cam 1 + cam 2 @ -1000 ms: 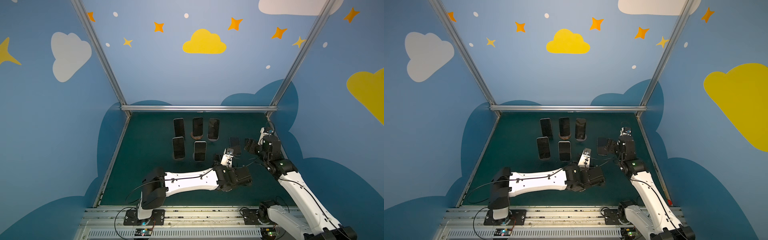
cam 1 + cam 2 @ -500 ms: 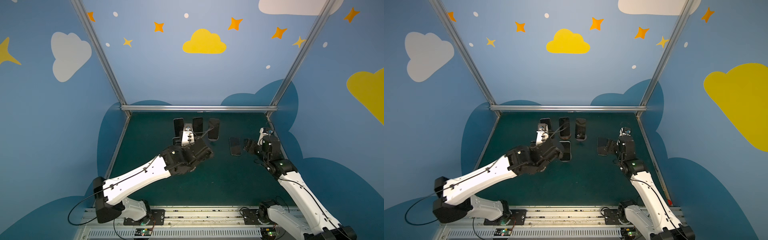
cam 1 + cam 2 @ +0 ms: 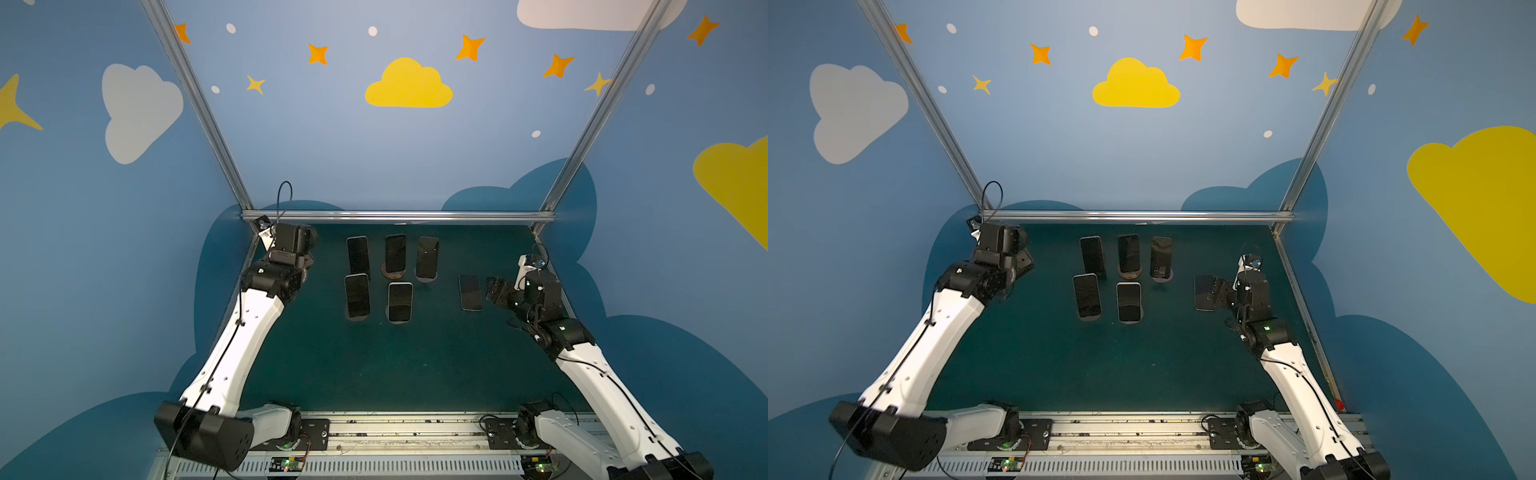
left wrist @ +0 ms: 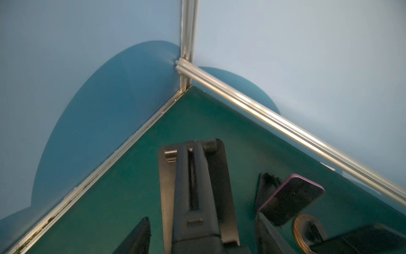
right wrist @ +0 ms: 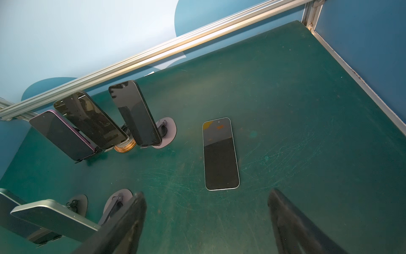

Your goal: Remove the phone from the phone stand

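The empty spot of bare green mat [image 3: 319,267] beside the pink-edged phone is ahead of the left gripper and lower down, so the gripper should next reach forward, tip down, lower the stand there and release it.
A phone [image 3: 470,292] [image 5: 220,154] lies flat and face up on the green mat, right of the rows of phones; in a top view the phone [image 3: 1202,291] is partly covered by my right gripper. My right gripper [image 3: 492,291] [image 5: 206,194] hovers just short of its near end, open and empty. A black folding phone stand [image 4: 193,187] sits between my left gripper's [image 4: 203,220] fingers, which are shut on it. The left arm's end [image 3: 291,249] is in the back left corner, high above the mat.
Several other phones lean on stands in two rows mid-table, such as a back phone [image 3: 395,252] on a round wooden base [image 3: 392,274] and a front phone [image 3: 400,302]. Aluminium rails [image 3: 395,216] and blue walls close the back and sides.
My left arm has swung from the front middle, past the rows of phones, to the back left corner with the stand. The right arm has stayed almost still.
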Controlling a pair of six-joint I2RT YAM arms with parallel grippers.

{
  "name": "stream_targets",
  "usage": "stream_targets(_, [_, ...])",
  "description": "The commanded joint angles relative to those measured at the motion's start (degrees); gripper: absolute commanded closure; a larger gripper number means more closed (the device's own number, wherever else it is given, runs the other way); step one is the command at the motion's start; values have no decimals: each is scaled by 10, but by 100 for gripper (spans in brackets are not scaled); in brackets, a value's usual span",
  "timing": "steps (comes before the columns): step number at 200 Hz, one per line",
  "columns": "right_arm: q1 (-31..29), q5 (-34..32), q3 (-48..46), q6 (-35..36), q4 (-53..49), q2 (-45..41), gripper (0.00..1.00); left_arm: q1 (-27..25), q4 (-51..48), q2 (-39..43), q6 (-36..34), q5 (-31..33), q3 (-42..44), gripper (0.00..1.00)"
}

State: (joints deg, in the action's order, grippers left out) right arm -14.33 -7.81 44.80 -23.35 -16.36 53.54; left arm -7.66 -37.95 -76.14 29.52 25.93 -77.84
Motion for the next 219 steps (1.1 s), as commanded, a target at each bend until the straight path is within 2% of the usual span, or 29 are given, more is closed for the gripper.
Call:
stream_targets(1, [1, 11, -12, -4, 25, -11, 13, 54, 105, -50, 16, -103, 7, 44])
stream_targets(50, [2, 23, -8, -9, 27, -2, 13, 97, 150, -186, -45, -131, -36, 43])
stream_targets(86, [2, 27, -8, -10, 33, -2, 13, 101, 169, -268, -100, -140, -65, 43])
stream_targets(110, [2, 32, -7, -10, 36, 3, 13, 102, 156, -314, -137, -181, -100, 43])
stream_targets(141, [2, 37, -5, -10, 30, 3, 13, 104, 152, -371, -178, -194, -132, 44])
stream_targets(159, [2, 41, -6, -11, 30, 0, 13, 103, 158, -390, -199, -204, -138, 45])
stream_targets(219, [2, 71, -3, -13, 39, 18, 14, 101, 176, -414, -244, -293, -141, 44])
